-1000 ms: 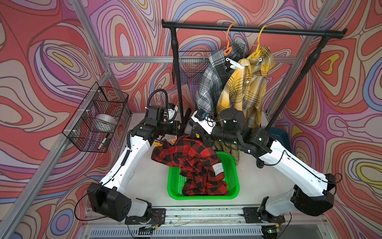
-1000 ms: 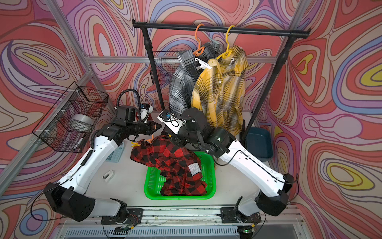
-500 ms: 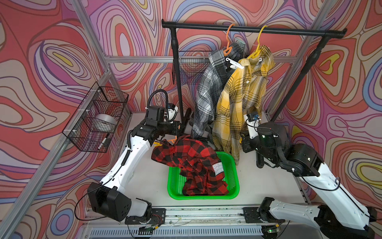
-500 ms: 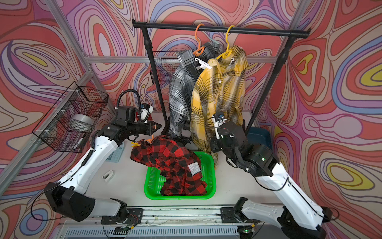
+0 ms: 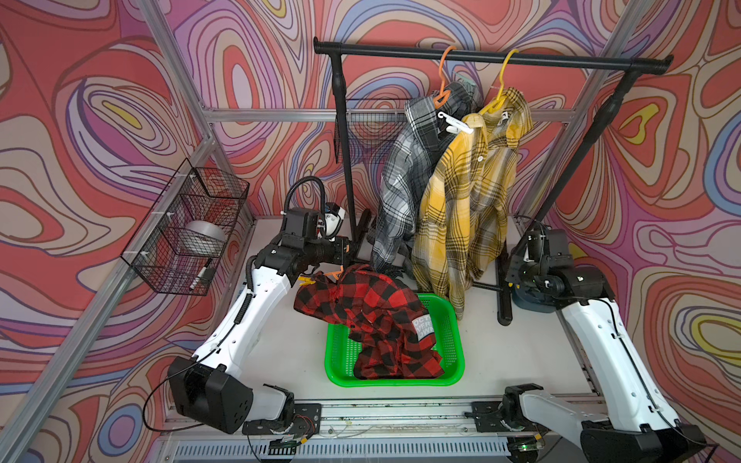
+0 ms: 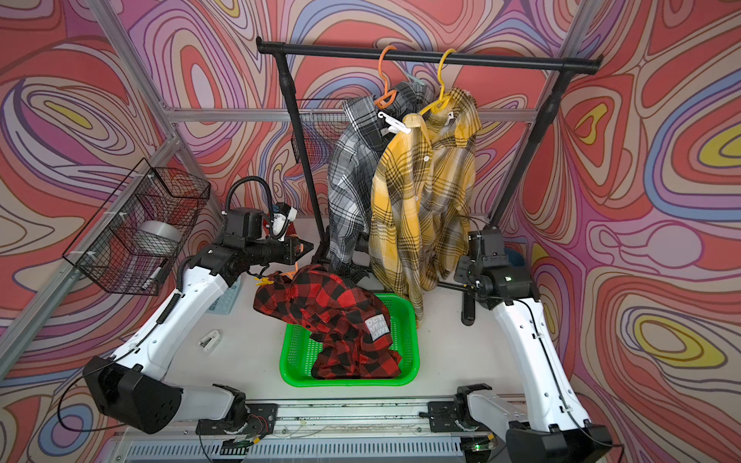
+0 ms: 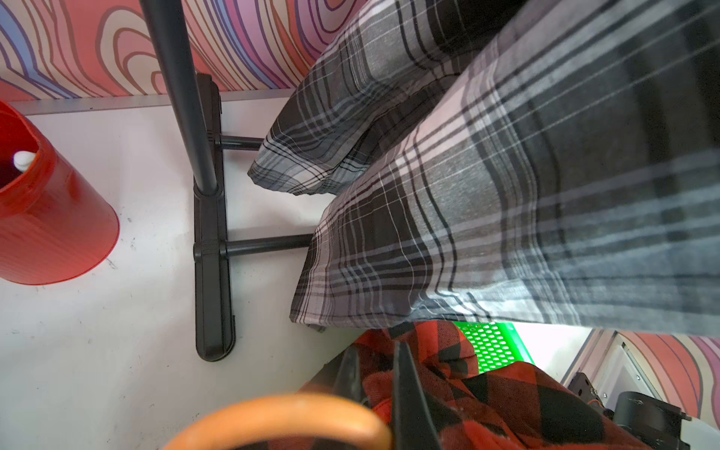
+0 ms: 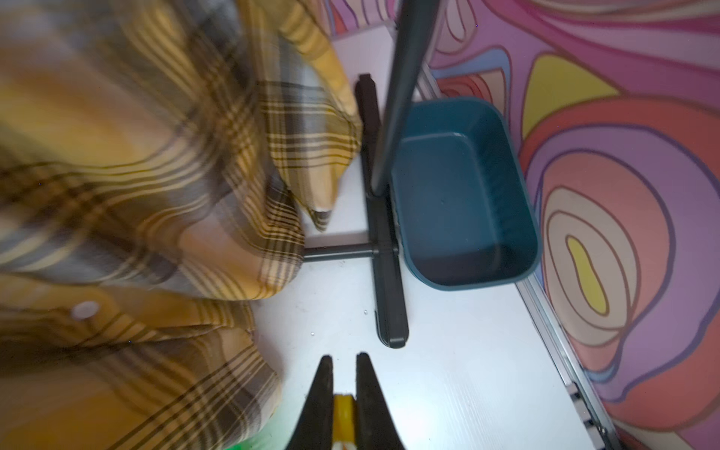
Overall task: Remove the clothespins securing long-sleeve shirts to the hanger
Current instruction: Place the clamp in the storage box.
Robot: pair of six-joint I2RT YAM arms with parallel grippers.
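My right gripper moves past the black rack's foot next and lowers over the blue bin (image 5: pixel 533 300) (image 8: pixel 459 195), below it beyond that foot, to release the clothespin.
My left gripper (image 7: pixel 374 348) is shut on the hook of an orange hanger (image 7: pixel 280 413). It holds the red-and-black shirt (image 5: pixel 373 312) over the green basket (image 5: pixel 333 360), and a yellow clothespin (image 5: pixel 306 279) is still clipped at the shirt's shoulder. The grey plaid shirt (image 5: pixel 405 172) and the yellow plaid shirt (image 5: pixel 465 192) hang on the rail, with a white clothespin (image 5: pixel 455 122) at the grey one's collar. At the right, my right gripper (image 8: pixel 343 360) is shut on a yellow clothespin (image 8: pixel 343 409) above the table, short of the blue bin (image 8: pixel 459 195).
The black rack's foot (image 8: pixel 387 296) lies between my right gripper and the blue bin. A red cup (image 7: pixel 50 218) stands at the back left by the rack post. A wire basket (image 5: pixel 188 232) hangs on the left frame. A small white stapler (image 6: pixel 209 340) lies on the table.
My right arm has swung from the middle, near the red shirt's hanger, out to the right side by the blue bin, staying shut. The left arm has kept still with the hanger.
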